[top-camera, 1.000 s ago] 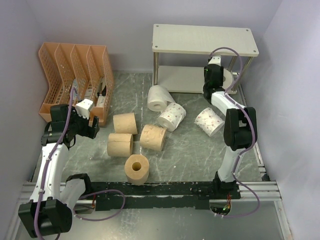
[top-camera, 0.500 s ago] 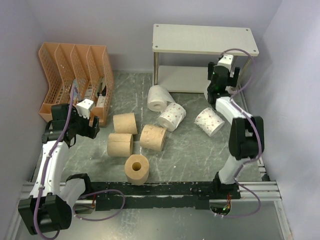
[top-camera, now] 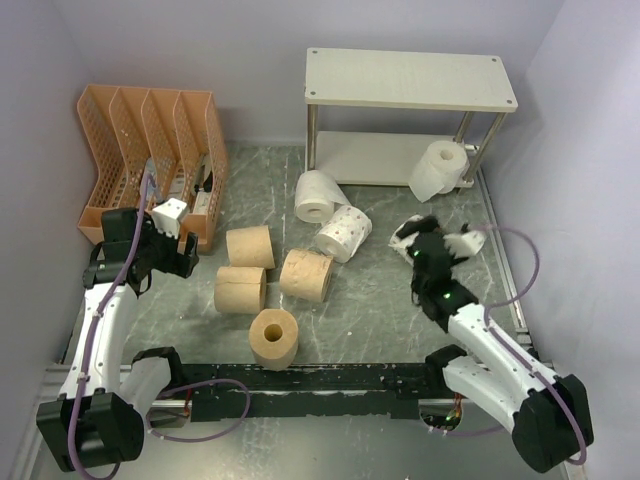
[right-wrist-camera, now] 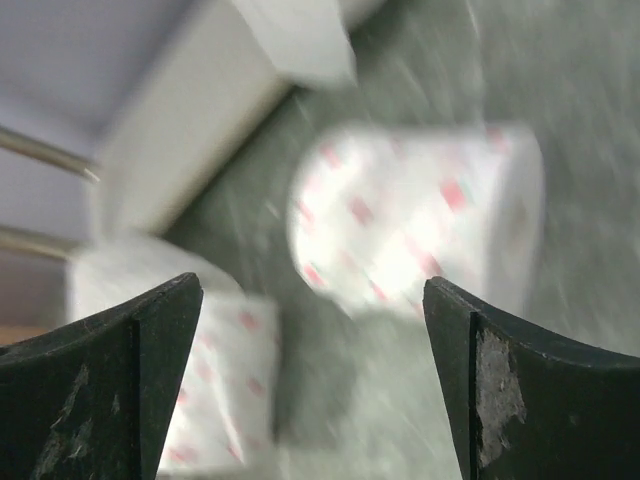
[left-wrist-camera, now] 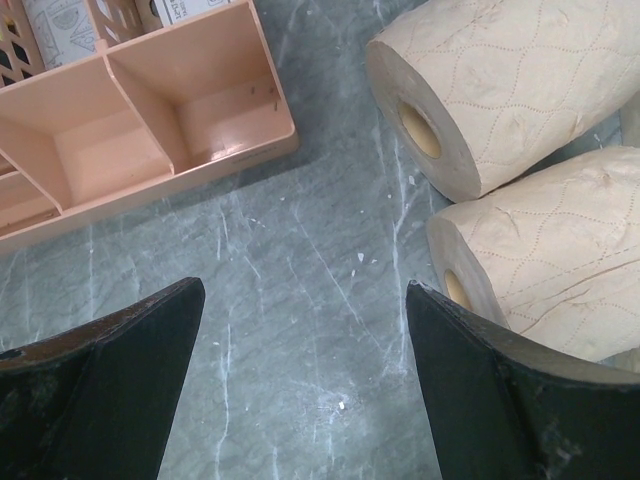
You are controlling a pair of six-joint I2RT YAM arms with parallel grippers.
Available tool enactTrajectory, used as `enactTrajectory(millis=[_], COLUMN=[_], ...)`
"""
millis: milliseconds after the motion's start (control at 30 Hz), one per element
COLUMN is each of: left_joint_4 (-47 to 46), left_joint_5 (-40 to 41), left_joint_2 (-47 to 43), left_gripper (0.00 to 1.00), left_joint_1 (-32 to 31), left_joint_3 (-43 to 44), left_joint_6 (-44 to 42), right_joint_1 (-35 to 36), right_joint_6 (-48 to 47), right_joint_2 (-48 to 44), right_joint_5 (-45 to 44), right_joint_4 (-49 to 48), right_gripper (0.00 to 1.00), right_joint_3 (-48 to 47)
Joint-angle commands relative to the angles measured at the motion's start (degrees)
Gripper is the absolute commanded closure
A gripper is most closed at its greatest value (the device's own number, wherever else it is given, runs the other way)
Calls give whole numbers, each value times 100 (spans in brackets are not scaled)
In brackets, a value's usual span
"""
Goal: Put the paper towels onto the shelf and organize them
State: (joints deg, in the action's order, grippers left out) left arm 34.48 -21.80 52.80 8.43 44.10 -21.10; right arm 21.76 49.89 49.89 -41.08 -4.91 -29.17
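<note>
I should lower my right gripper onto the end rim of the speckled roll (right-wrist-camera: pixel 488 245) and close it, as that end faces bare table away from the shelf.
The shelf (top-camera: pixel 410 78) stands at the back. One white paper towel roll (top-camera: pixel 440 170) stands at the right end of its lower board. Two white rolls (top-camera: pixel 317 195) (top-camera: pixel 344 232) lie in front of the shelf. A speckled white roll (top-camera: pixel 404 232) lies partly hidden under my right gripper (top-camera: pixel 422 248), which is open and empty. The blurred right wrist view shows a speckled roll (right-wrist-camera: pixel 420 220) ahead of the open right gripper (right-wrist-camera: pixel 315 380). Several tan rolls (top-camera: pixel 250 246) (top-camera: pixel 241 289) (top-camera: pixel 306 275) lie mid-table. My left gripper (top-camera: pixel 185 255) is open and empty over bare table (left-wrist-camera: pixel 305 370), left of two tan rolls (left-wrist-camera: pixel 500 90).
An orange slotted file organizer (top-camera: pixel 150 150) stands at the back left, close behind the left gripper; its base shows in the left wrist view (left-wrist-camera: pixel 150 130). Grey walls close in both sides. A black rail (top-camera: pixel 320 380) runs along the near edge.
My right gripper has let go of the white roll on the shelf's lower board, drawn back and swung round over the speckled roll. The left arm has not moved.
</note>
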Motion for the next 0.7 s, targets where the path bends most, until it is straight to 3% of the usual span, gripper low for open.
enactTrajectory(millis=[0, 233, 667], left_joint_4=[56, 99, 76], left_joint_5=[-201, -417, -377], left_joint_2=[2, -233, -167], left_gripper=[6, 6, 6], left_joint_1=[37, 41, 37], left_joint_3=[125, 92, 99], left_joint_6=[-146, -267, -228], right_joint_1=[580, 593, 442], right_joint_6=[2809, 2625, 3351], right_joint_2=[-283, -463, -98], right_joint_5=[-753, -775, -1387], right_joint_4=[1650, 1066, 2590], right_gripper=[8, 10, 7], right_joint_3=[488, 779, 339])
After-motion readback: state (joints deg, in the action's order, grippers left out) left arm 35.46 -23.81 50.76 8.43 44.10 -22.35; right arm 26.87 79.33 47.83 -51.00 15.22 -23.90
